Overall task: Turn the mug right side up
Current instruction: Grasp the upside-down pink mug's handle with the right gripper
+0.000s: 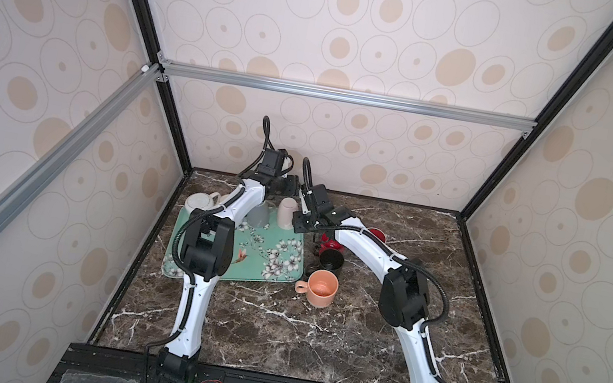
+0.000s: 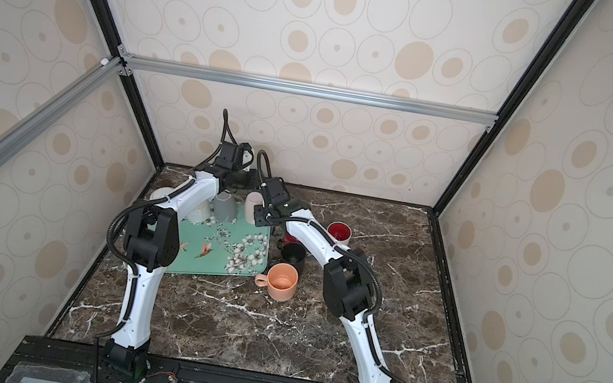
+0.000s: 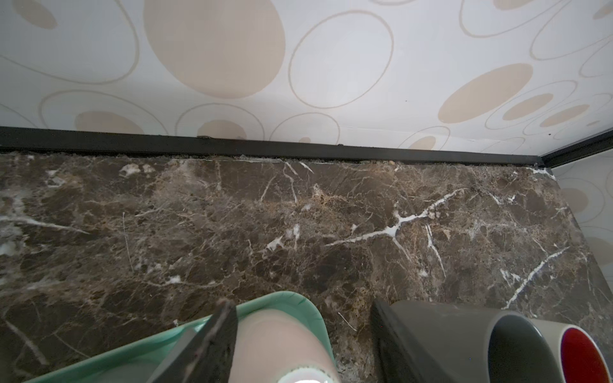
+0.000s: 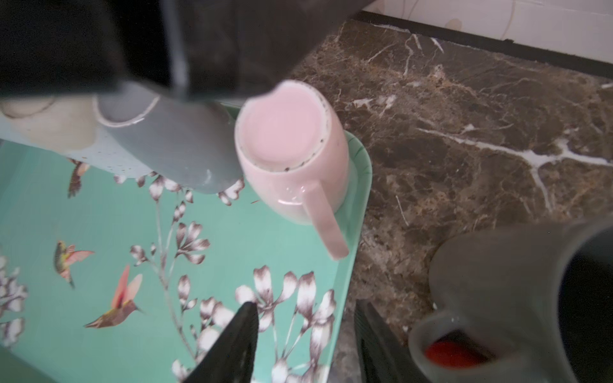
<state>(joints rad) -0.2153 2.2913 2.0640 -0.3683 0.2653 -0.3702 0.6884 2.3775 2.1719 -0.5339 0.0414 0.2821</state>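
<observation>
The right gripper moves down next with its open fingers on either side of the pink mug's handle (image 4: 328, 226), since that handle juts out below its fingers.
The pink mug (image 4: 292, 149) stands upside down at the far right corner of the green floral tray (image 4: 99, 212). Both top views show this mug (image 1: 286, 212) (image 2: 251, 206). Its handle (image 4: 326, 228) points toward my right gripper (image 4: 305, 341), which hovers open over the tray's right edge, empty and short of the handle. My left gripper (image 3: 302, 308) is open above the mug (image 3: 278, 341). Neither finger (image 3: 222, 331) touches the mug. Both fingers stand apart from it.
A grey mug (image 1: 259, 214) stands upside down beside the pink one, and a cream mug (image 1: 202, 200) lies at the tray's far left. Right of the tray stand an orange mug (image 1: 320, 287), a black mug (image 1: 331, 262) and a red-lined mug (image 1: 375, 235). The back wall is close.
</observation>
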